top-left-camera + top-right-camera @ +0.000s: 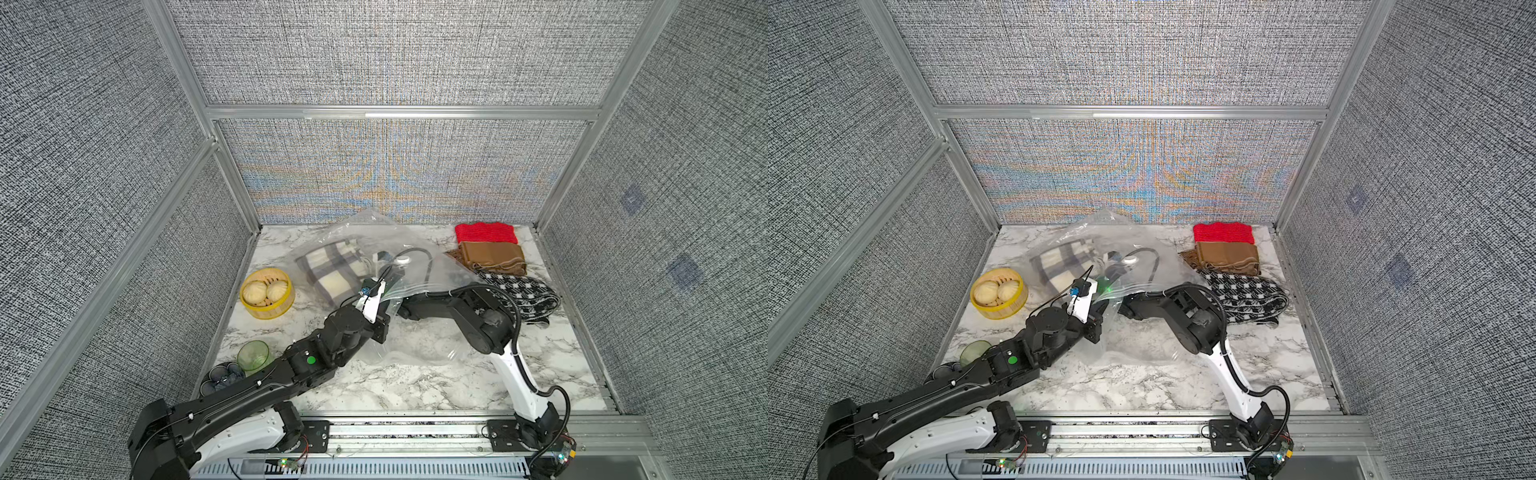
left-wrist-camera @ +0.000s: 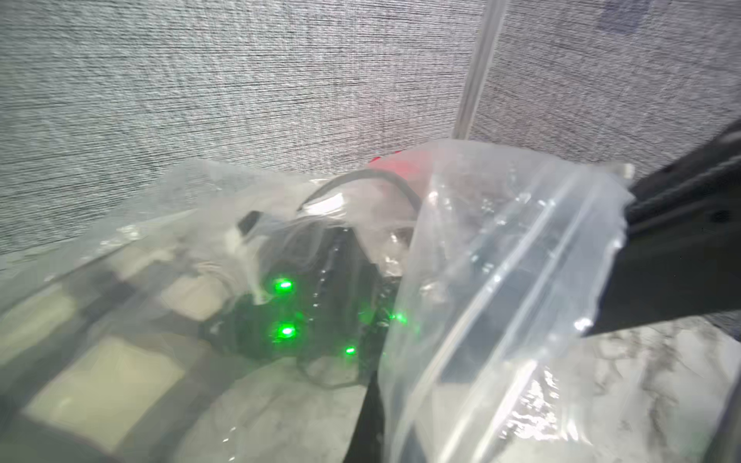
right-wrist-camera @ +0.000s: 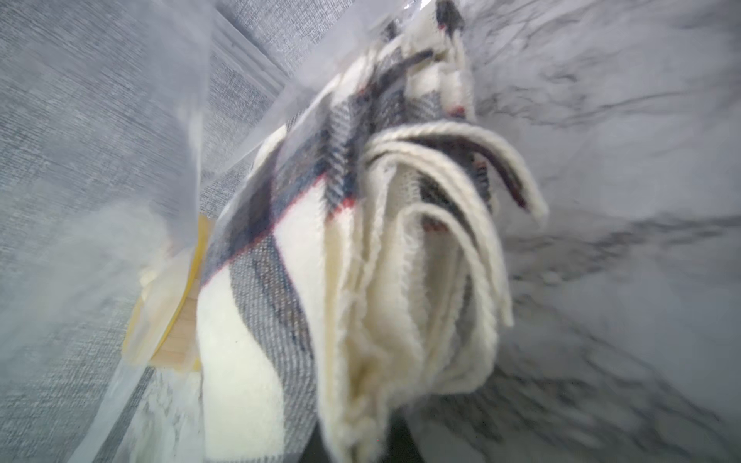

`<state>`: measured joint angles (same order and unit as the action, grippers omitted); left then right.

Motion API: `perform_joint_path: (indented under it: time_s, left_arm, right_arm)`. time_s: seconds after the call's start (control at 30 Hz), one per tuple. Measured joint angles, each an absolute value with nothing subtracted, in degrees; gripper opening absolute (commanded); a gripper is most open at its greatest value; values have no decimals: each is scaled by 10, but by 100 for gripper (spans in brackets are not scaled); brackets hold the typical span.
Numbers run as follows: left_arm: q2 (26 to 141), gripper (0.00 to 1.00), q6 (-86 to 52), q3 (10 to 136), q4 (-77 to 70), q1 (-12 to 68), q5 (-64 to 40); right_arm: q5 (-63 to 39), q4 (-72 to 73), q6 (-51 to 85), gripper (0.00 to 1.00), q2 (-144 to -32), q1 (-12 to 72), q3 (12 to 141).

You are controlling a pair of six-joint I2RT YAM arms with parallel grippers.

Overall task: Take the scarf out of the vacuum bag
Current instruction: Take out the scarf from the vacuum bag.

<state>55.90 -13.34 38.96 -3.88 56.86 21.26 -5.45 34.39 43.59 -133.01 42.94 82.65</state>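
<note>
My right gripper pulls the still-bagged scarf back to the bag's opening (image 1: 409, 294) next and releases the scarf's folded edge there, since that opening lies back from the gripper.
The clear vacuum bag (image 1: 432, 345) (image 1: 1142, 345) lies crumpled in the middle of the marble table. Inside it, at the far left, sits a folded cream and grey plaid scarf (image 1: 332, 270) (image 1: 1063, 262) (image 3: 280, 320). My left gripper (image 1: 384, 322) (image 2: 371, 425) is shut on the bag's zip edge (image 2: 501, 280) and holds the mouth up. My right arm reaches in through that mouth. The right gripper (image 1: 370, 266) (image 3: 361, 441), blurred by the plastic in both top views, is shut on the scarf's folded edge.
A yellow bamboo steamer (image 1: 267, 297) with buns stands left of the bag. A green cup (image 1: 253, 355) and a dark bowl (image 1: 222, 378) sit at the near left. Red (image 1: 486, 232), brown (image 1: 492, 257) and black-and-white checked (image 1: 523, 295) scarves lie at the far right.
</note>
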Motion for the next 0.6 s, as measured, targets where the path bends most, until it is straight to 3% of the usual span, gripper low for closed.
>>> perform_joint_path:
  time_s: [0.17, 0.6]
  left_arm:
    - [578, 0, -124, 411, -26, 566, 301]
    - [626, 0, -110, 441, -27, 555, 337]
  right_arm:
    - [-81, 327, 425, 0, -1266, 413, 754]
    - [-121, 271, 376, 0, -1140, 412, 588]
